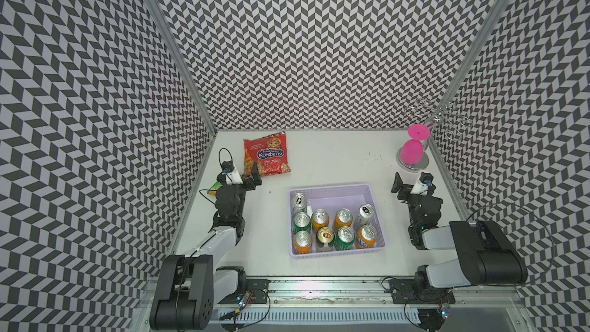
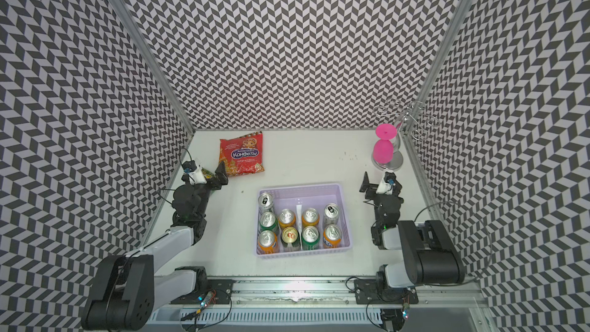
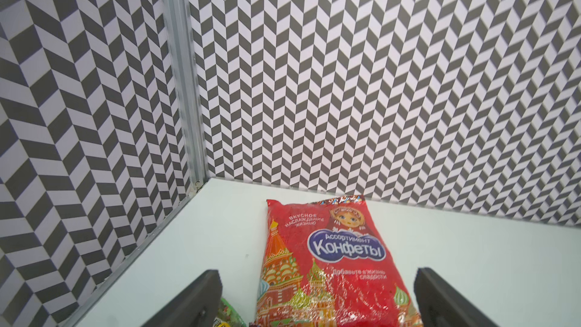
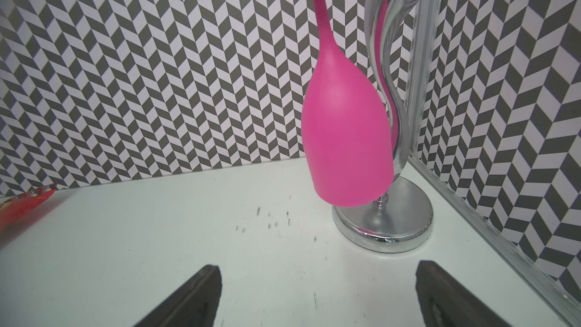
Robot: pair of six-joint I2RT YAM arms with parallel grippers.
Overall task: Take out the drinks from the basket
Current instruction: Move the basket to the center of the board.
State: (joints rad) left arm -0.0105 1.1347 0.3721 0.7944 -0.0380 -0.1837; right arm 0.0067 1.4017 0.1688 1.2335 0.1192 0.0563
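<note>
My left gripper is facing the red candy bag, not the basket. So it should next move back and turn toward the basket (image 1: pixel 332 188), with its fingers on both sides of the rim of the basket's side beside the green can (image 1: pixel 291 217).
The lavender basket (image 1: pixel 332 188) (image 2: pixel 300 187) sits on the white table in both top views, between my two arms. Several drinks stand upright in it: orange cans (image 1: pixel 366 236), green cans (image 1: pixel 301 221), slim silver cans (image 1: pixel 299 203) and a dark green gold-topped can (image 1: pixel 325 237). My left gripper (image 1: pixel 247 177) (image 3: pixel 317 273) is left of the basket, open, with nothing between its fingers. My right gripper (image 1: pixel 399 183) (image 4: pixel 317 270) is right of the basket, open over bare table. Neither wrist view shows the basket or the drinks.
A red candy bag (image 1: pixel 266 154) (image 3: pixel 327 256) lies just ahead of the left gripper. A green snack bag (image 1: pixel 214 185) lies by the left wall. A pink goblet (image 1: pixel 412 151) (image 4: pixel 345 133) hangs upturned on a chrome stand (image 4: pixel 383 228) at the back right. Patterned walls enclose three sides.
</note>
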